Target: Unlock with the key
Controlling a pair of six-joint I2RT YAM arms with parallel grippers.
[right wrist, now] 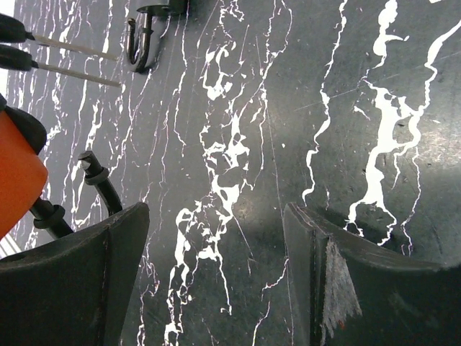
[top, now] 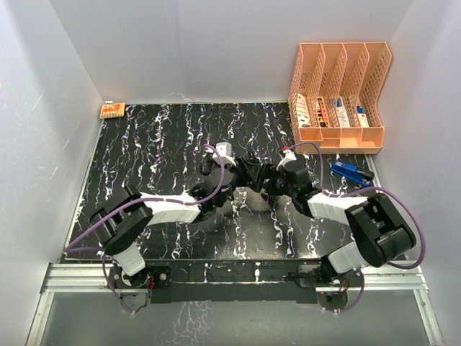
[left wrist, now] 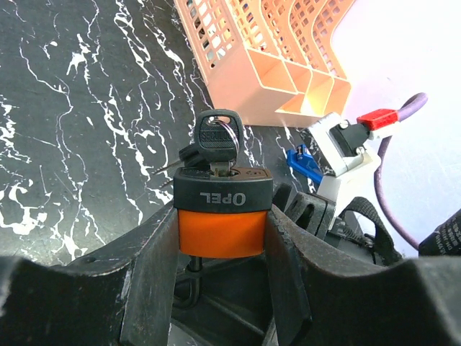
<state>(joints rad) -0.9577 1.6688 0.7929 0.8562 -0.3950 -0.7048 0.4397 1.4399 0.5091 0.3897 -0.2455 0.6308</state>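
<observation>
The shackle's end is already free of the padlock's body, so my left gripper will next lower the orange padlock [left wrist: 220, 227] onto the bare tabletop below and release.
An orange padlock [left wrist: 220, 227] with a black cap marked OPEL sits upright between the fingers of my left gripper [left wrist: 222, 241], which is shut on its body. A black-headed key [left wrist: 216, 138] stands in the cap. The padlock's orange body [right wrist: 16, 173] and its dark shackle [right wrist: 101, 189] also show at the left edge of the right wrist view. My right gripper [right wrist: 216, 223] is open and empty, just right of the padlock, over bare table. In the top view both grippers, left [top: 220, 175] and right [top: 257, 178], meet at the table's middle.
A peach file organiser [top: 338, 90] stands at the back right, with a blue object [top: 349, 171] in front of it. A small orange item [top: 112, 110] lies at the back left. A dark hook [right wrist: 140, 40] lies on the black marbled table [top: 144, 144], and two thin key blades hang from the padlock's key ring.
</observation>
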